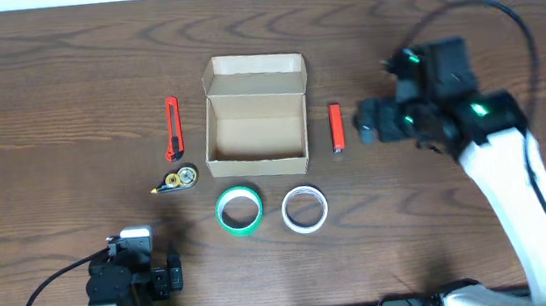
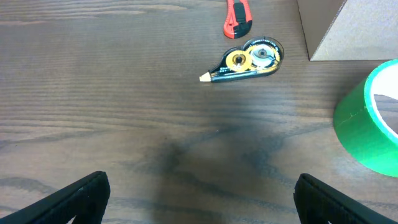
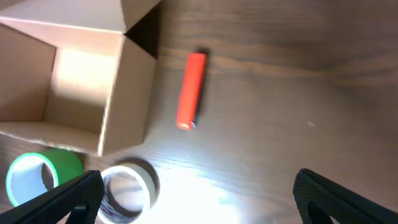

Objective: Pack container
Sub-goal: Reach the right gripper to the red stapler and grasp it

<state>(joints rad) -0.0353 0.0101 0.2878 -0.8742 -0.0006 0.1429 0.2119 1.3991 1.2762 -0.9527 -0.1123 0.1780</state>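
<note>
The orange-red stick [image 1: 337, 128] is below and ahead of my open fingers, about midway between them, so my right gripper will move down and outward to the stick next, with its fingers around the stick's long sides [image 3: 191, 91].
The container [image 1: 255, 104] is a small tan cardboard box at the table's centre, open and empty, with its flap lid [image 1: 252, 70] tipped back. In the right wrist view the container [image 3: 127, 93] is at upper left; a corner of it [image 2: 336, 28] also shows in the left wrist view. My right gripper [image 1: 367, 124] hangs open just right of an orange-red stick [image 1: 337, 128], which lies ahead of the open jaws [image 3: 196, 199] as the same stick [image 3: 191, 90]. My left gripper [image 1: 137, 254] rests open near the front left edge, and between its fingers [image 2: 200, 199] there is only bare wood.
A red utility knife [image 1: 173, 128] lies left of the box, with a correction-tape dispenser [image 1: 179, 179] below it. A green tape roll [image 1: 239, 209] and a white tape roll [image 1: 304, 208] lie in front of the box. The right arm's cable loops over the back right.
</note>
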